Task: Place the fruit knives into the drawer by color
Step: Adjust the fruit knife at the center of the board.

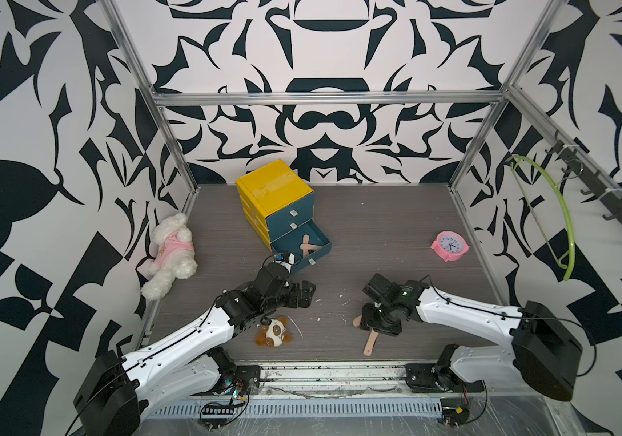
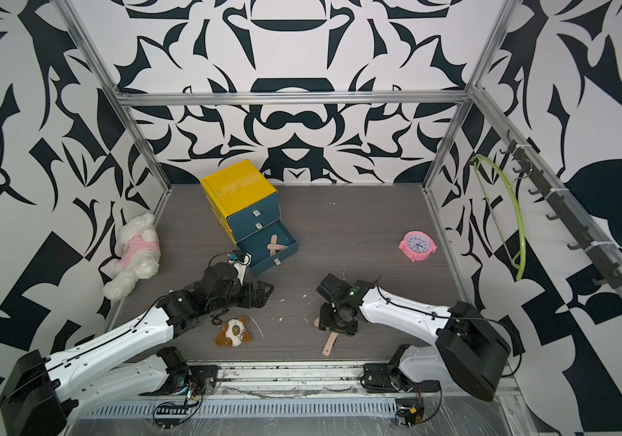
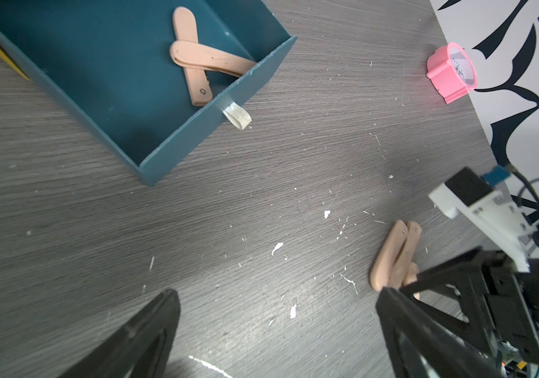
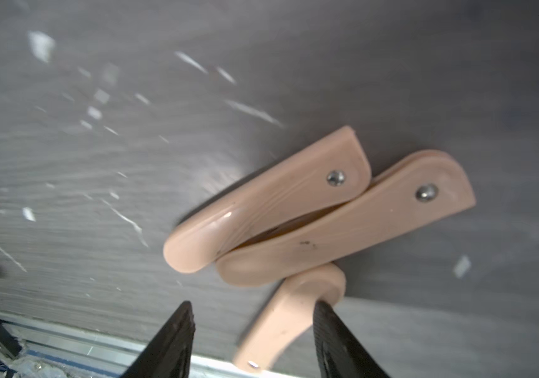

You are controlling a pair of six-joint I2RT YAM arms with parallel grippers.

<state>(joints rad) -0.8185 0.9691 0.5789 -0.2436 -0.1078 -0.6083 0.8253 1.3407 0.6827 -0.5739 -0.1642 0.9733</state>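
The right gripper's fingers are on both sides of the middle of the peach knife, so it should next move outward to close on the peach knife's rounded end [image 4: 317, 281], which is just outward of its fingers.
The teal bottom drawer [image 1: 318, 252] of the cabinet stands pulled out, with two peach fruit knives [image 1: 307, 243] crossed inside it; the left wrist view shows the pair [image 3: 192, 55] against the drawer wall [image 3: 176, 153]. My left gripper [image 1: 307, 292] hovers open and empty just in front of the drawer. Three more peach knives lie near the table's front. Two of them rest side by side [image 4: 310, 209]. The third [image 4: 289, 314] lies between the jaws of my right gripper [image 4: 252, 306], which is open, one finger touching it and a gap at the other. Its end [image 1: 370, 341] sticks out below the gripper.
A yellow cabinet [image 1: 271, 187] stands at the back. A white plush dog in pink [image 1: 171, 253] lies at the left wall. A brown-and-white plush toy [image 1: 273, 332] sits under the left arm. A pink clock [image 1: 450, 246] stands at the right, and a green hanger [image 1: 551, 211] hangs on the right wall.
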